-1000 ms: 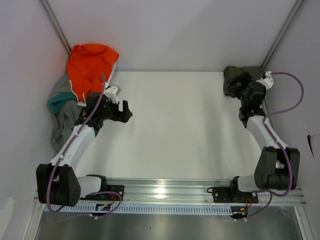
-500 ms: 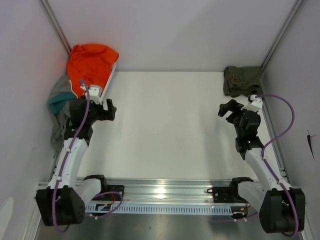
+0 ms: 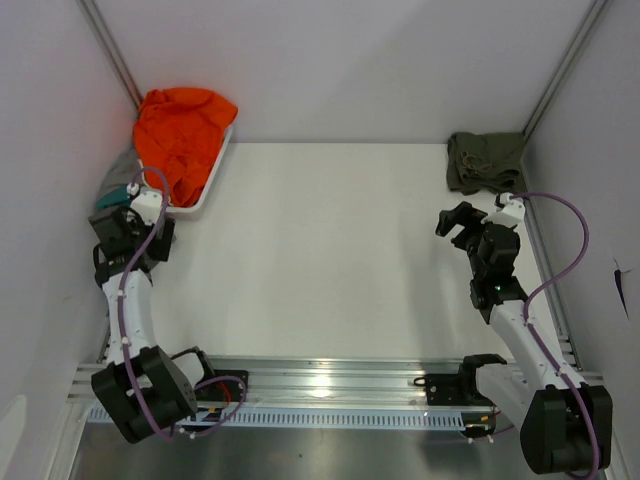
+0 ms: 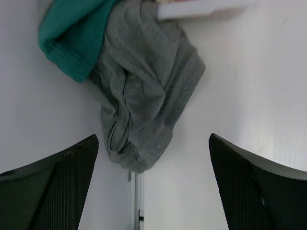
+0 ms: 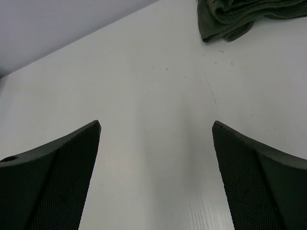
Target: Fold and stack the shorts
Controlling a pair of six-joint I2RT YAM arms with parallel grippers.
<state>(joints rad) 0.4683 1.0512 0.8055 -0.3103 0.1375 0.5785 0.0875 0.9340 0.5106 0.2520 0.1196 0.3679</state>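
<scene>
My left gripper should go down next onto the fold in the near end of the grey shorts [image 4: 144,105]. The fold is uncovered between my open fingers, clear of the teal garment [image 4: 72,38].
The olive green shorts [image 3: 485,160] lie folded at the table's back right corner and also show in the right wrist view [image 5: 244,14]. My right gripper [image 3: 458,220] [image 5: 156,177] is open and empty, in front of them and apart. The grey shorts [image 4: 144,105] lie crumpled at the table's left edge, next to a teal garment [image 4: 72,38]. My left gripper [image 3: 118,240] [image 4: 153,191] is open and empty above the near end of the grey shorts, and in the top view the arm hides most of them.
An orange garment [image 3: 180,135] is heaped on a white tray [image 3: 212,175] at the back left; the tray's edge [image 4: 201,8] shows just beyond the grey shorts. White walls close in on both sides. A metal rail [image 3: 330,375] runs along the near edge.
My left arm has swung left from over the table to above the grey shorts at the left edge. My right arm drew back from the olive shorts, then stayed nearly still.
</scene>
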